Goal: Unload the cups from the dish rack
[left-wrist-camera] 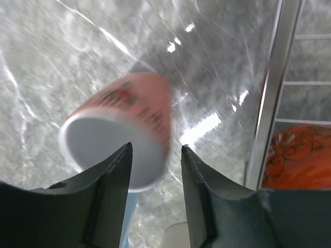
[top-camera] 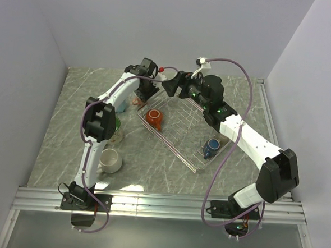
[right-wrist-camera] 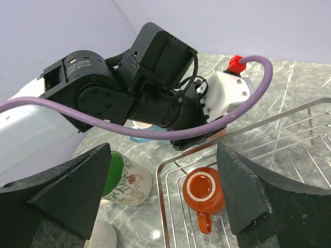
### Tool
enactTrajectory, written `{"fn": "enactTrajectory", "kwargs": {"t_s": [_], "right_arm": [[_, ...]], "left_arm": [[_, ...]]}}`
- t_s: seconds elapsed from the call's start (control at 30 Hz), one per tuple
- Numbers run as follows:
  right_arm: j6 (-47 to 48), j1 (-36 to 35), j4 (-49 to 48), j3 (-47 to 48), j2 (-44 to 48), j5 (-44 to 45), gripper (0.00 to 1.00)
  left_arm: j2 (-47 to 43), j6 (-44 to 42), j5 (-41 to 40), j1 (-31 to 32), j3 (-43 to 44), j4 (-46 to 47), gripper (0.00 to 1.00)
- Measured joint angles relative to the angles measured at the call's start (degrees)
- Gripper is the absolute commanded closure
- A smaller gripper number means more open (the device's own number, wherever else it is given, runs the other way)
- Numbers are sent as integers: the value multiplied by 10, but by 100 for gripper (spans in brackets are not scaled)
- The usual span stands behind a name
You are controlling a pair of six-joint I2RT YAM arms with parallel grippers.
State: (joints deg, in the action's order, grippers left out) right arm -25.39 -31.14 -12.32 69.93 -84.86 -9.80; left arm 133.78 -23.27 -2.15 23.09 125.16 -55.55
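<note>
The right gripper lowers over the orange-red cup (top-camera: 154, 119) in the rack next, bringing the cup's handle between my wide-open fingers, since the cup is upside down and its handle sticks out to the side where the fingers can reach it.
The wire dish rack (top-camera: 175, 144) lies at mid-table. In it are an orange-red cup (top-camera: 154, 119) and a dark blue cup (top-camera: 212, 146). My left gripper (left-wrist-camera: 155, 147) hangs just past the rack's far left corner with its jaws apart. A small pinkish-orange cup (left-wrist-camera: 124, 129) shows blurred and tilted just beyond its fingertips, clear of the right finger. My right gripper (right-wrist-camera: 164, 150) is wide open and holds nothing. It hovers over the orange-red cup (right-wrist-camera: 204, 192) and the rack's rim (right-wrist-camera: 161, 206). A cream floral cup (right-wrist-camera: 126, 181) and a light blue cup (right-wrist-camera: 138, 138) stand on the table.
A white cup (top-camera: 110, 160) stands on the table left of the rack. The left arm (right-wrist-camera: 129, 98) crosses close in front of my right gripper. The grey walls close the table in on the left, the back and the right.
</note>
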Motion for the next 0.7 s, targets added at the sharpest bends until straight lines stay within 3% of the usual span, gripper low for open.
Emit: {"fn": "enactTrajectory", "kwargs": {"t_s": [0.4,0.57,0.7], "right_arm": [[10,0,14,0,0,1,11],[32,-9,48,5,0,44,13],[82,-63,111,30,-9,131,13]], "left_arm": [[-7,-2,-3,0,0,28,51],[-21,3,-7,0,5,37,43],[-59,16,-7,0,5,60,34]]}}
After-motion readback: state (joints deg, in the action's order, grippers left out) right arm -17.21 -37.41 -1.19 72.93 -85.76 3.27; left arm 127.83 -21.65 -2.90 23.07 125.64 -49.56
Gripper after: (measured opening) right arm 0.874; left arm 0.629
